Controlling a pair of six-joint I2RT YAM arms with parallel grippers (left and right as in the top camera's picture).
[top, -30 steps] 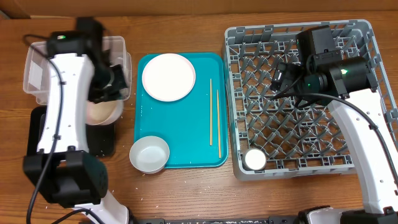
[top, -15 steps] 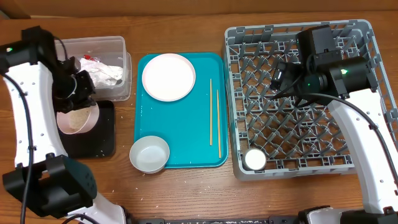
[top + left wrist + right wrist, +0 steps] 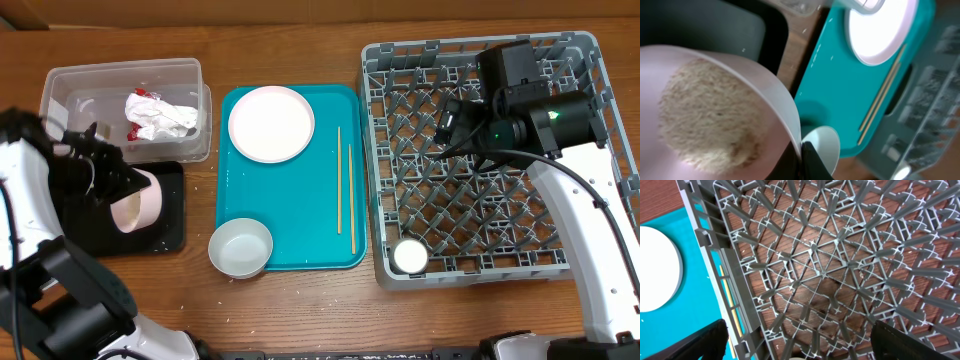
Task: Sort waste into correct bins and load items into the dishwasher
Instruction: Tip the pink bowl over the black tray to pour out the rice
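I should next tip the rice onto the black tray [image 3: 170, 232] with my left gripper and move across toward the chopsticks. I should then lower and release on the teal tray's middle [image 3: 292, 193], because that part of the teal tray is bare.
My left gripper [image 3: 112, 180] is shut on the rim of a pink bowl [image 3: 136, 202] and holds it tilted over the black tray [image 3: 170, 232]. The left wrist view shows rice [image 3: 705, 117] inside the bowl [image 3: 765, 90], with my fingers [image 3: 807, 160] pinching its rim. The crumpled wrapper [image 3: 158, 113] lies in the clear tub [image 3: 120, 72]. The plate [image 3: 271, 123], a second bowl [image 3: 240, 248] and two chopsticks [image 3: 344, 190] are on the teal tray. My right gripper [image 3: 797, 340] is open and empty above the grey rack [image 3: 590, 150]. The cup [image 3: 409, 257] stands in the rack's front left corner.
The teal tray [image 3: 300, 230] lies between the bins and the rack. Loose rice grains dot the black tray and the wood near the table's front edge. The rack's lattice [image 3: 840, 255] fills the right wrist view, with the plate [image 3: 657, 267] at its left.
My left arm has swung left and forward with the bowl, from beside the clear tub to over the black tray, and the bowl is now tilted. The right arm has not moved.
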